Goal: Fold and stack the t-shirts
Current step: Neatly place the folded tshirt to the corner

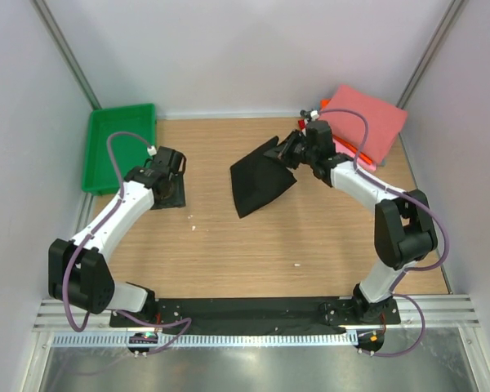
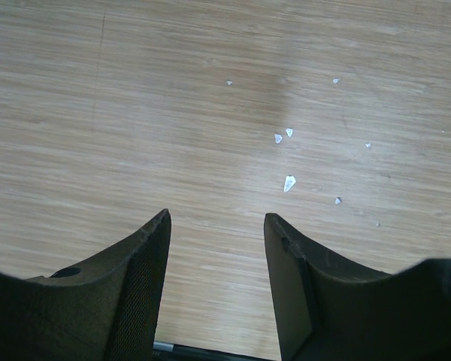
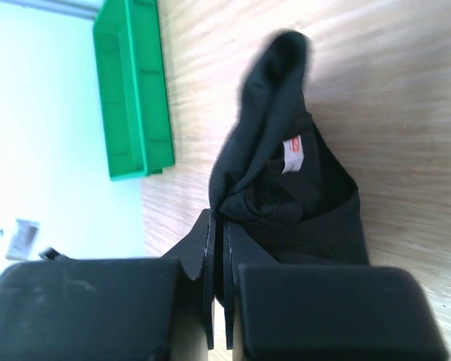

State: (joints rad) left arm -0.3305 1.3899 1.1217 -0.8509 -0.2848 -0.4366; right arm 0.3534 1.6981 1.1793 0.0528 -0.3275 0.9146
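Observation:
The robot's right gripper should next lift the black t-shirt (image 1: 260, 180) across, lower it onto the stack and release, because the folded stack's salmon-pink top (image 1: 381, 124) lies to the right gripper's right in the top view.
The black t-shirt (image 1: 260, 180) lies folded in the middle of the table, its far right corner lifted. My right gripper (image 1: 292, 149) is shut on that corner; in the right wrist view the black cloth (image 3: 286, 188) is pinched between the fingers (image 3: 218, 241), with a small white label showing. A stack of folded shirts (image 1: 366, 121), salmon-pink on top with red and orange edges below, lies at the far right. My left gripper (image 1: 170, 186) is open and empty, low over the bare wood at the left; its fingers (image 2: 146, 263) stand apart in the left wrist view.
A green plastic tray (image 1: 121, 145) stands at the far left corner and also shows in the right wrist view (image 3: 131, 90). Small white specks (image 2: 289, 183) lie on the wood. White walls close in the table on three sides.

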